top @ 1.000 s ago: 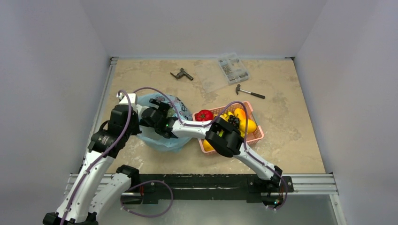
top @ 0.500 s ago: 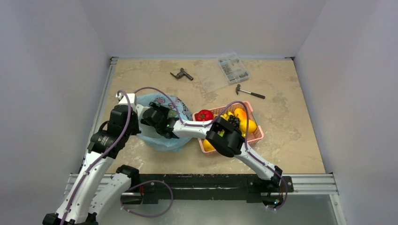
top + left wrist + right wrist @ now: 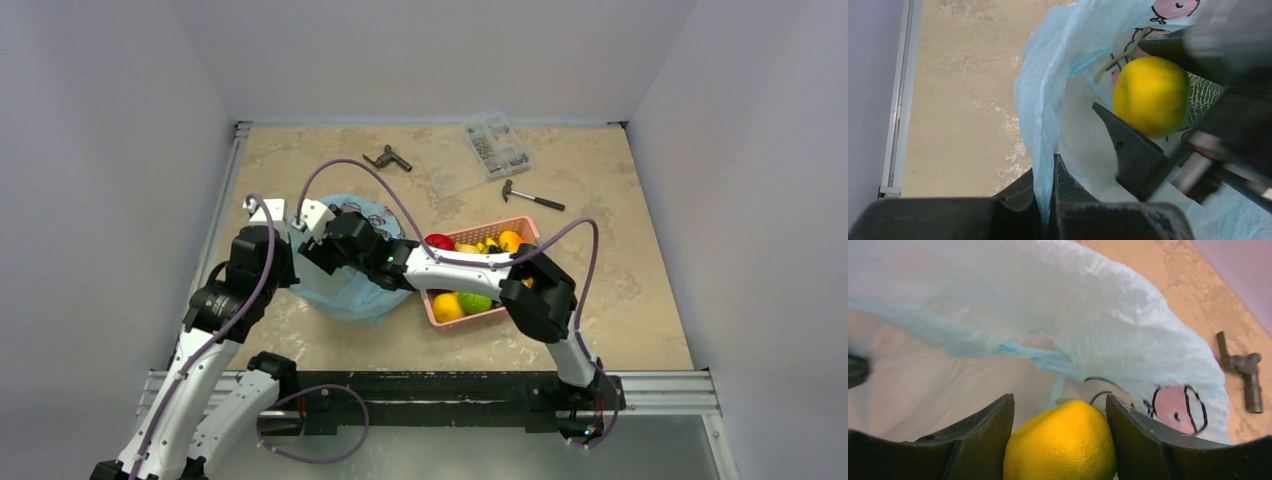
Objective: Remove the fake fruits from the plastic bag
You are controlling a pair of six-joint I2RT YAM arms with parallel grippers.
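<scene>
I should lift my right gripper out of the bag's opening, move it over the pink basket and lower it beside the red tomato, because other fruits are there.
The pale blue plastic bag (image 3: 345, 292) lies left of centre, its mouth held up. My left gripper (image 3: 1050, 172) is shut on the bag's edge (image 3: 1045, 115). My right gripper (image 3: 1060, 412) reaches into the bag's mouth, shut on a yellow lemon-like fake fruit (image 3: 1060, 445), one finger on each side of it. The left wrist view shows the same yellow fruit (image 3: 1150, 97) just inside the opening, with a patch of green netted melon (image 3: 1205, 94) behind it. From above, the right gripper (image 3: 335, 240) covers the opening. A red tomato (image 3: 437, 241) sits at the pink basket's far left corner.
The pink slatted basket (image 3: 470, 318), right of the bag, holds yellow, orange and lime-green fruits. A dark metal tool (image 3: 387, 158), a clear parts box (image 3: 497, 145) and a small hammer (image 3: 532, 197) lie at the back. The right forearm (image 3: 460, 268) spans the basket.
The right gripper has closed on the yellow fruit and lifted it up to the bag's mouth. Its elbow has swung right, uncovering the basket's front. The left gripper still holds the bag.
</scene>
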